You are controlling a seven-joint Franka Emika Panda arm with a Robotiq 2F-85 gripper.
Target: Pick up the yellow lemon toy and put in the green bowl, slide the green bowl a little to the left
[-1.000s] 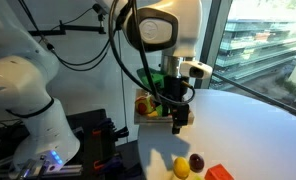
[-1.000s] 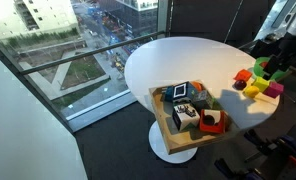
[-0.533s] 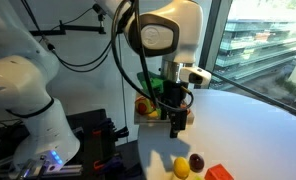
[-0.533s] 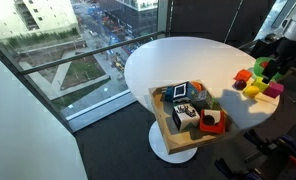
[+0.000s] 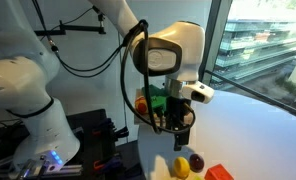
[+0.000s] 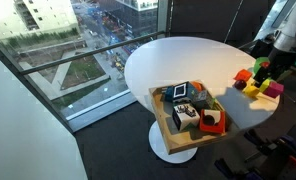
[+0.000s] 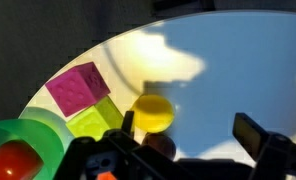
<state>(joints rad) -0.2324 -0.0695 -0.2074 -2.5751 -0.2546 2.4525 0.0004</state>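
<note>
Next, my gripper moves down and to the left in the wrist view over the yellow lemon toy [image 5: 182, 166] [image 7: 153, 111], because the toy sits off-center beside one finger.
The yellow lemon toy [image 7: 153, 111] lies on the white table, lit by the sun, next to a dark plum-like toy [image 7: 161, 146]. In an exterior view the lemon [image 5: 181, 167] and the plum [image 5: 196, 161] lie at the table's near edge. My gripper [image 7: 189, 133] is open and empty, with its left finger [image 7: 128, 123] beside the lemon and its right finger [image 7: 252, 134] far off to the right. In the exterior view the gripper [image 5: 178, 133] hangs a little above the lemon. The green bowl [image 7: 46, 132] sits at the lower left with a red round toy [image 7: 12, 160] in it.
A magenta block [image 7: 79, 86] and a yellow-green block [image 7: 95, 120] lie between the bowl and the lemon. An orange-red toy [image 5: 218, 172] lies right of the plum. A wooden tray [image 6: 164, 122] with several items sits near the table edge. The table edge curves close by.
The gripper has moved down and a little toward the lemon and plum. It stays open. The toys have not moved.
</note>
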